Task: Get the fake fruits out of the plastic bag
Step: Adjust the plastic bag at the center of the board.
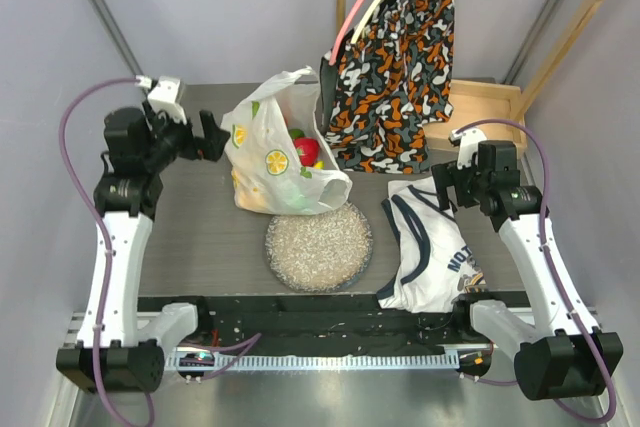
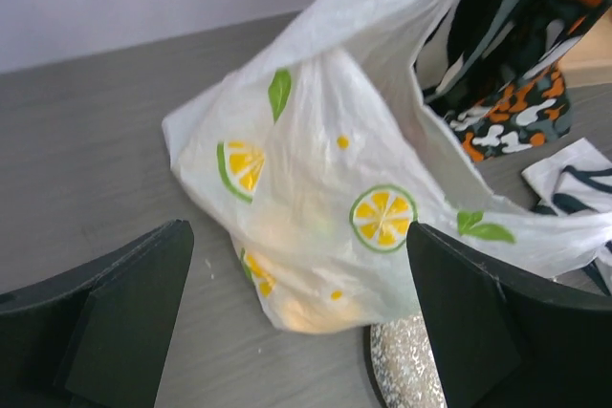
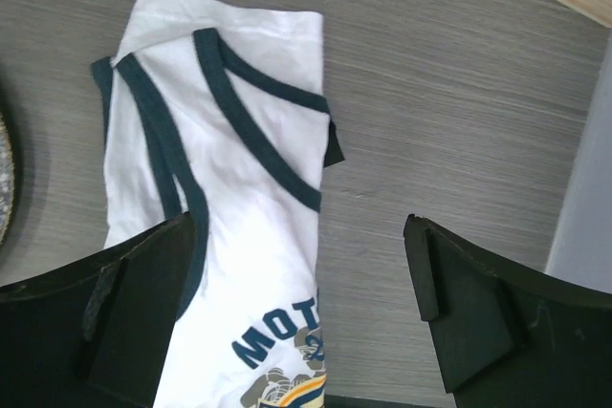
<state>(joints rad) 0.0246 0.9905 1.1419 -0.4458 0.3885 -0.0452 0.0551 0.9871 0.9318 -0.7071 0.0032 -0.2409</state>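
My left gripper should move outward and to the right in the top view, onto the plastic bag's far handle, because that handle stands up beside the bag's opening.
The plastic bag (image 1: 270, 152), white with lemon slices and green leaves, stands on the table at the back centre, its mouth open to the right. A red fruit (image 1: 307, 151) and a bit of green and yellow show in the mouth; the other fruits are hidden inside. My left gripper (image 1: 213, 137) is open and empty, just left of the bag. In the left wrist view the bag (image 2: 335, 207) fills the space ahead between the fingers (image 2: 134, 312). My right gripper (image 1: 447, 185) is open and empty, hovering above the white jersey (image 3: 229, 217).
A speckled round plate (image 1: 318, 246) lies just in front of the bag. An orange-black patterned cloth bag (image 1: 390, 67) hangs behind the plastic bag. The white jersey with navy trim (image 1: 430, 247) lies at front right. A wooden tray (image 1: 485, 112) sits at back right.
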